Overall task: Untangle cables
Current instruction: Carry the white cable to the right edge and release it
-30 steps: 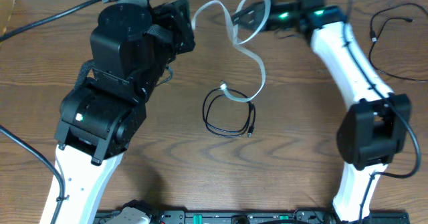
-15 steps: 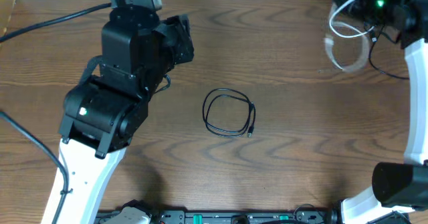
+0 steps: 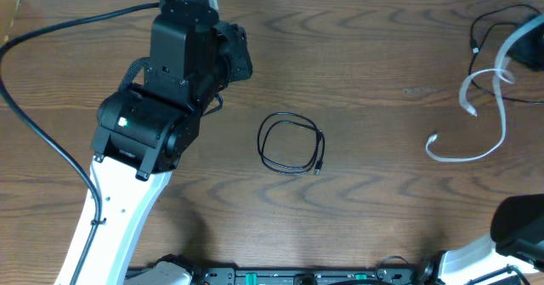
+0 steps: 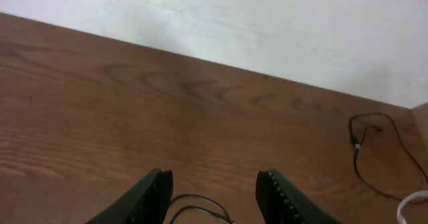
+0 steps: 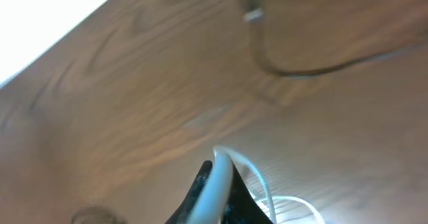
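Note:
The white cable hangs clear of the coil, so my right gripper will next move down and back onto bare wood nearer than the black wire and let go of the cable there.
The black cable [image 3: 291,144] lies coiled in a small loop at the table's middle; part of the loop shows between my left fingers in the left wrist view [image 4: 200,207]. My left gripper [image 4: 212,196] is open and empty, above and behind the coil. The white cable [image 3: 480,106] hangs at the far right, one plug end [image 3: 433,139] near the table, apart from the black one. My right gripper [image 5: 217,190] is shut on the white cable [image 5: 219,177] and holds it up. The gripper itself is mostly out of the overhead view.
A thin black wire [image 3: 489,31] lies at the table's back right corner, also seen in the left wrist view [image 4: 364,150] and right wrist view [image 5: 294,63]. A thick black arm cable [image 3: 51,30] runs across the back left. A white wall borders the table's far edge.
My right gripper has carried the white cable from the table's middle to the far right, off the black coil. The left arm has shifted slightly. The black coil stays put.

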Available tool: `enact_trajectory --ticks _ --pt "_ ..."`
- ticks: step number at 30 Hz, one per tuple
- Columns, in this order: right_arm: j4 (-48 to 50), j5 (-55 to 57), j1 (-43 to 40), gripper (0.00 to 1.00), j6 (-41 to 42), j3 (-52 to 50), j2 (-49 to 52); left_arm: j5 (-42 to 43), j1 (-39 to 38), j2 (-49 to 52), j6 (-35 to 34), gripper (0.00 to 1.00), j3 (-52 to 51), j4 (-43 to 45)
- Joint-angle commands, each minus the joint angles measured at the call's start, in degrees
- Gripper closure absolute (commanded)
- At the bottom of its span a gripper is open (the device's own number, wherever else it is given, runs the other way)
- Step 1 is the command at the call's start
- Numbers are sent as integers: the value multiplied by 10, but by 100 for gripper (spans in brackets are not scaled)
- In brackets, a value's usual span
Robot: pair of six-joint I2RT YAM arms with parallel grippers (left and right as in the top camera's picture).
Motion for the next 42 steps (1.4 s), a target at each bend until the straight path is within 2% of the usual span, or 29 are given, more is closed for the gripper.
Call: enact_trajectory --ticks 1,6,10,15,21,23,25,26,27,30,32,39,42 --pt "10 41 -68 99 23 2 -2 20 2 12 1 54 -2 -2" --pt "61 59 -161 99 66 1 -2 23 2 31 1 54 -2 -3" --pt "96 82 -203 99 86 1 -1 30 2 41 1 54 -2 -2" --pt "96 132 -212 99 89 -5 19 37 2 47 1 54 -2 -4" --pt "92 139 -205 98 89 -22 86 37 2 47 1 54 -2 -4" --pt "92 140 -204 89 89 -22 115 38 2 47 1 54 -2 -4" --pt "89 138 -204 59 89 -22 144 38 2 47 1 54 -2 -4" --pt "86 138 -204 40 89 -22 155 38 2 47 1 54 -2 -4" --pt "82 138 -204 28 89 -22 165 38 2 47 1 54 -2 -4" --pt "66 141 -204 7 89 -22 187 37 2 47 1 54 -2 -4" --pt "52 155 -204 1 89 -22 199 37 2 47 1 54 -2 -4" --pt "-19 189 -200 1 88 -22 216 37 2 47 1 54 -2 -4" --pt "-42 125 -197 1 38 -22 216 37 2 47 1 54 -2 -6"
